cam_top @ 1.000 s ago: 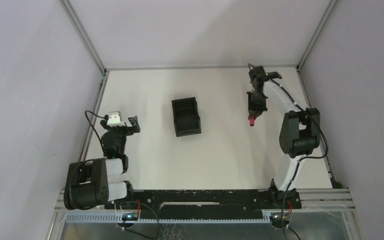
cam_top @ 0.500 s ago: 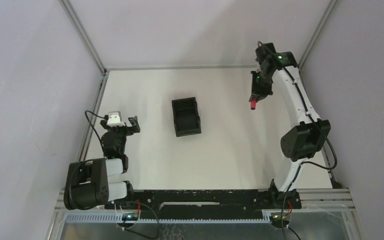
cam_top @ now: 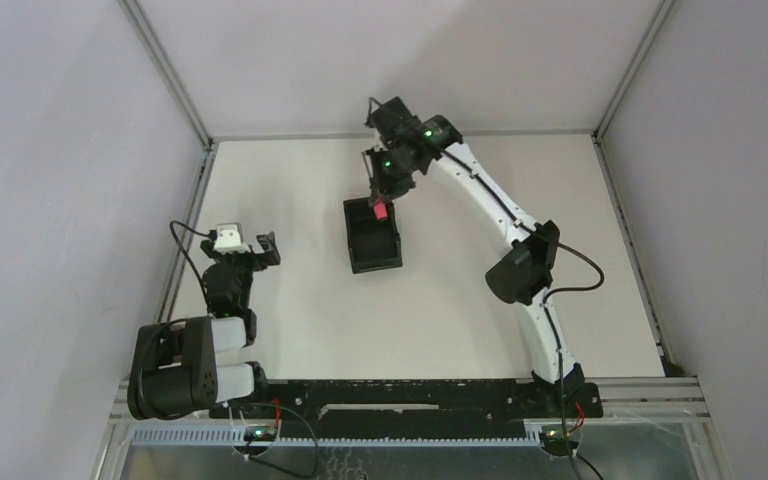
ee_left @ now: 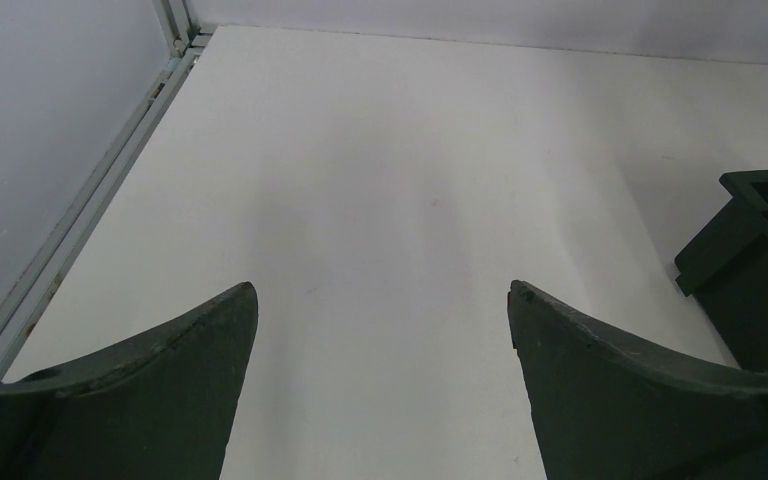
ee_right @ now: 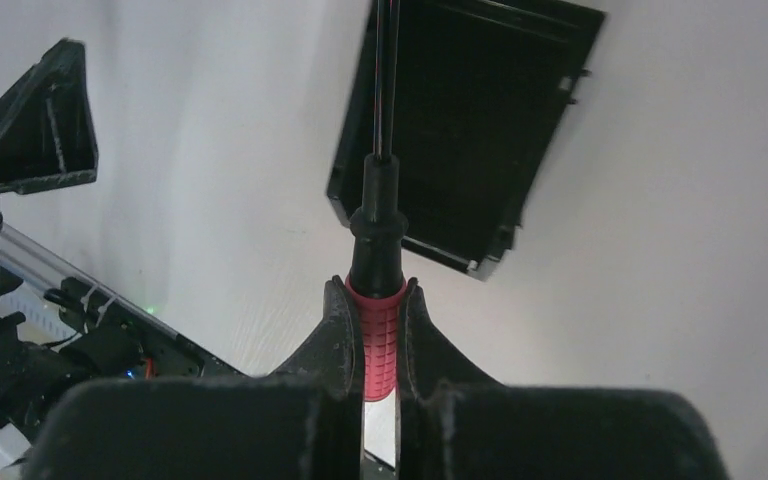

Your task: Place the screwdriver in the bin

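The screwdriver in my right gripper still hangs high above the bin's opening. Next I need to lower it toward the bottom of the black bin [cam_top: 372,240] [ee_right: 470,130] and let go of the screwdriver's handle there.
My right gripper [cam_top: 381,205] [ee_right: 379,290] is shut on the red ribbed handle of the screwdriver [ee_right: 378,330] [cam_top: 381,211]. Its black collar and thin dark shaft point away from the wrist, over the black open-top bin [ee_right: 470,130]. From above, the gripper hangs over the far end of the bin [cam_top: 372,240], which stands mid-table. My left gripper [ee_left: 382,295] [cam_top: 250,243] rests open near the left edge with nothing between its fingers. A corner of the bin [ee_left: 755,260] shows at the right of the left wrist view.
An aluminium rail [cam_top: 188,215] borders the table on the left, and grey walls close in on three sides. The left arm's base [cam_top: 185,365] sits at the near left. The right arm's elbow [cam_top: 525,265] hangs over the table's right half.
My right arm has swung left from the table's far right, carrying the screwdriver to above the bin's far end. The left arm has not moved.
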